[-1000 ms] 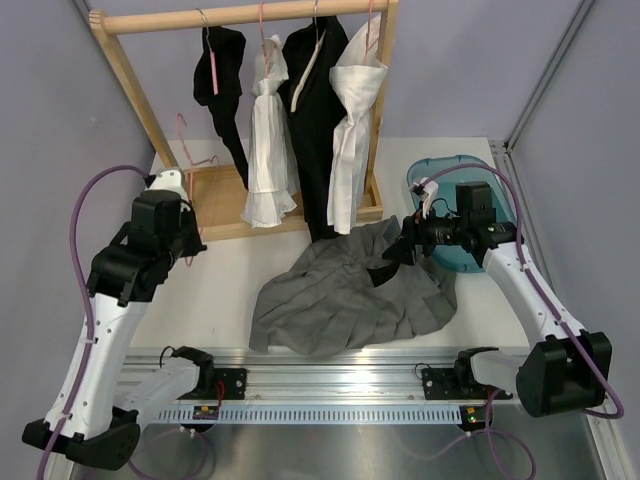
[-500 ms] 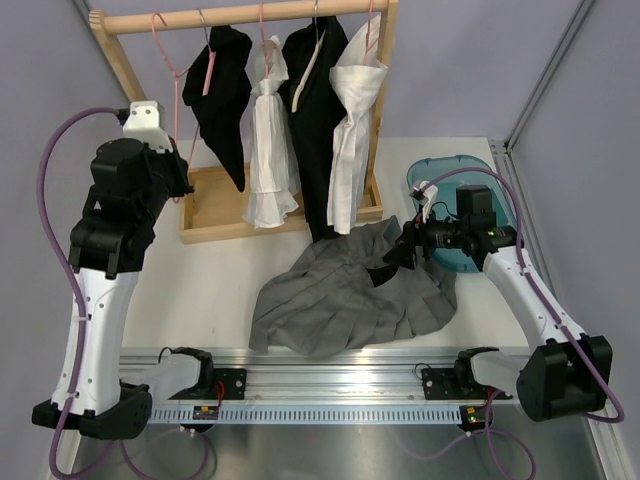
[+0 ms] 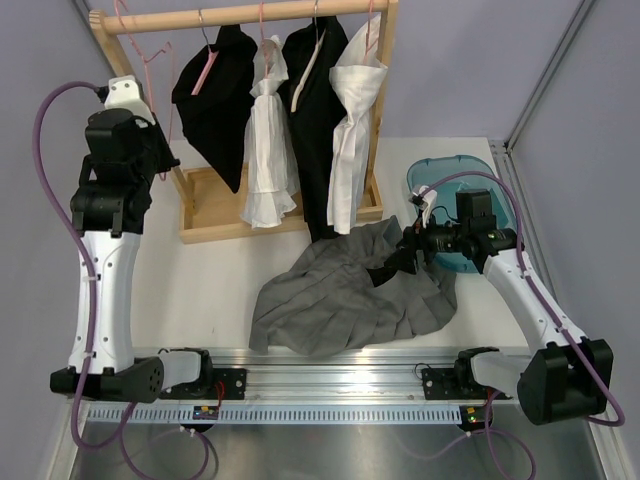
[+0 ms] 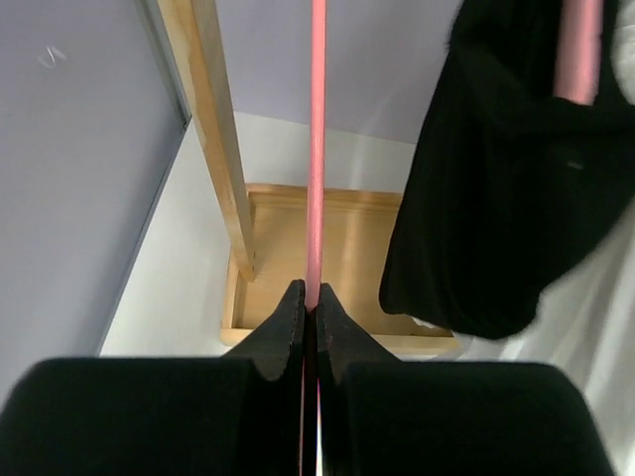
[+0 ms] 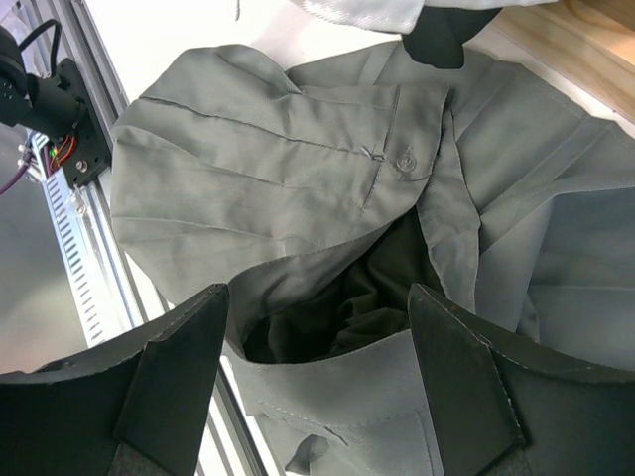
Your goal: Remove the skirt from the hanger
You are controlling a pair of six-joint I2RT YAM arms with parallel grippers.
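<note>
The empty hanger's hook still pokes above the wooden bar's end (image 3: 115, 22), so next my left gripper will lower slightly to seat it there, then release the hanger.
The grey skirt (image 3: 345, 298) lies crumpled on the white table, off any hanger; in the right wrist view the skirt (image 5: 298, 169) shows its waistband and button. My right gripper (image 3: 396, 262) hovers open just above its right side, jaws (image 5: 316, 297) wide with nothing between them. High at the rack's left end, my left gripper (image 3: 163, 158) is shut on the thin pink wire of an empty pink hanger (image 3: 160, 50). In the left wrist view the hanger (image 4: 317, 149) runs straight up from the closed gripper (image 4: 311, 295). Its hook sits level with the rail's left end.
A wooden rack (image 3: 250, 14) with a tray base (image 3: 215, 225) holds black and white garments (image 3: 320, 110) on hangers. A teal bin (image 3: 450, 172) stands at the right behind my right arm. An aluminium rail (image 3: 330, 375) runs along the near edge. Grey walls close both sides.
My left arm has risen, carrying the empty pink hanger from beside the rack's base up to the rail's left end. The right arm and the skirt have barely moved.
</note>
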